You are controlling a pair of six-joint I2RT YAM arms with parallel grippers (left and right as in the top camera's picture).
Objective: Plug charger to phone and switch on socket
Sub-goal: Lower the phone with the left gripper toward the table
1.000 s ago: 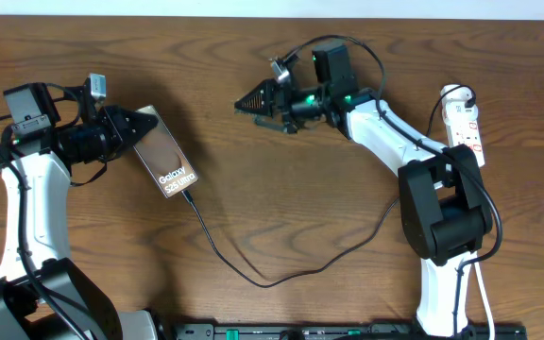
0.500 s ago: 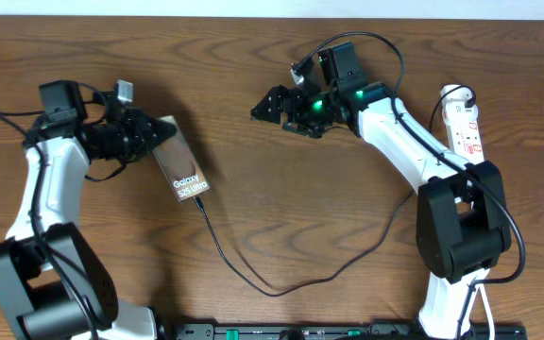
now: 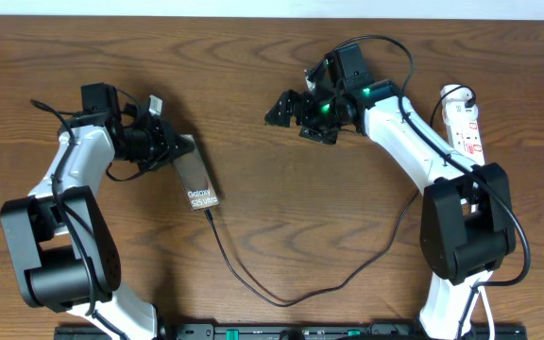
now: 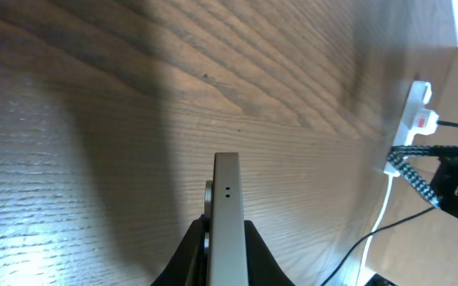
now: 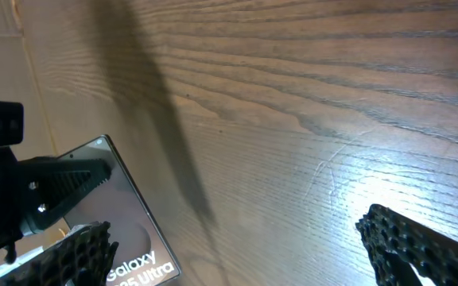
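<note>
I will next move my left gripper down and back to let go of the phone, as the bare wood around the phone's lower end (image 3: pixel 197 219) is there.
The phone (image 3: pixel 199 179) is a bronze slab with white "Galaxy" text, left of centre, held above the table. My left gripper (image 3: pixel 178 151) is shut on its upper end. In the left wrist view the phone (image 4: pixel 226 199) stands edge-on between the jaws (image 4: pixel 226 250). The charger (image 3: pixel 253 283), a thin black cable, meets the phone's lower end and loops across the table to the right. My right gripper (image 3: pixel 293 110) is open and empty above bare wood. Its view shows the phone (image 5: pixel 126 214) past its fingers (image 5: pixel 253 254). The socket (image 3: pixel 463 118) is a white strip at the far right.
The socket (image 4: pixel 420 119) with its white cord (image 4: pixel 382 214) also shows far off in the left wrist view. The right arm's base (image 3: pixel 456 231) stands just in front of the socket. A black rail (image 3: pixel 281 332) runs along the table's front edge.
My left gripper has carried the phone to the right and turned it more lengthwise; the cable trailed along. My right gripper has drifted a little to the right, still open.
</note>
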